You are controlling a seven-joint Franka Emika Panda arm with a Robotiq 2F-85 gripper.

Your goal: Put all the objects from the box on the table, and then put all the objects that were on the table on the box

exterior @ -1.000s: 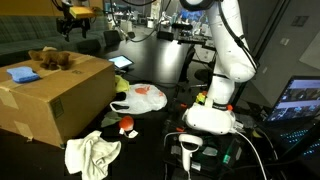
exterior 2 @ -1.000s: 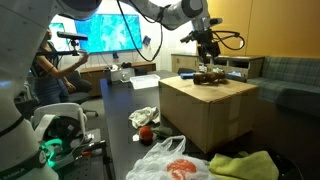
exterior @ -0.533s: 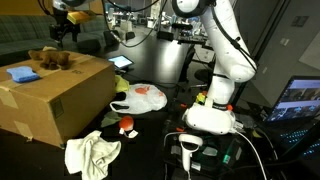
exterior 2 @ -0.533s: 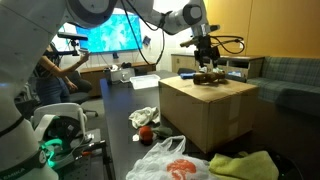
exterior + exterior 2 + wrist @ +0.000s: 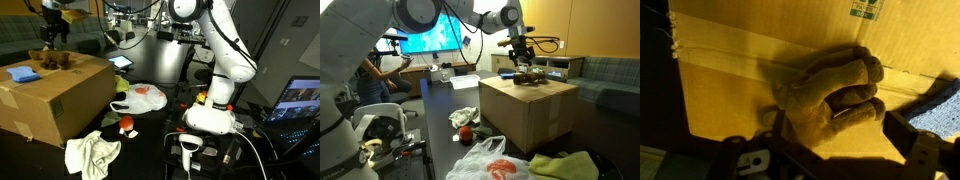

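Note:
The body of the brown plush toy is still below my two fingers. My open gripper should move down onto the toy's body next and close there.
The box (image 5: 55, 100) (image 5: 530, 112) is a big brown carton with a taped seam, standing on the dark table (image 5: 155, 128) (image 5: 432, 108). On its top lie a brown plush toy (image 5: 53, 58) (image 5: 527, 77) (image 5: 825, 95) and a blue object (image 5: 22, 73) (image 5: 940, 105). My gripper (image 5: 50, 32) (image 5: 523, 58) (image 5: 838, 135) hangs open just above the plush toy, a finger on either side, nothing held. On the table lie a white plastic bag (image 5: 142, 97) (image 5: 495, 160), a pale cloth (image 5: 92, 152), a small red object (image 5: 127, 125) (image 5: 463, 133) and a yellow-green cloth (image 5: 565, 165).
The arm's white base (image 5: 212, 112) stands on the table beside the loose things. An open laptop (image 5: 298, 100) sits at the edge of an exterior view. A large screen (image 5: 430, 38) and a sofa (image 5: 605, 85) lie beyond the box.
The gripper has travelled across the box top and now sits over the plush toy. It stayed open. Nothing on the box or table has moved.

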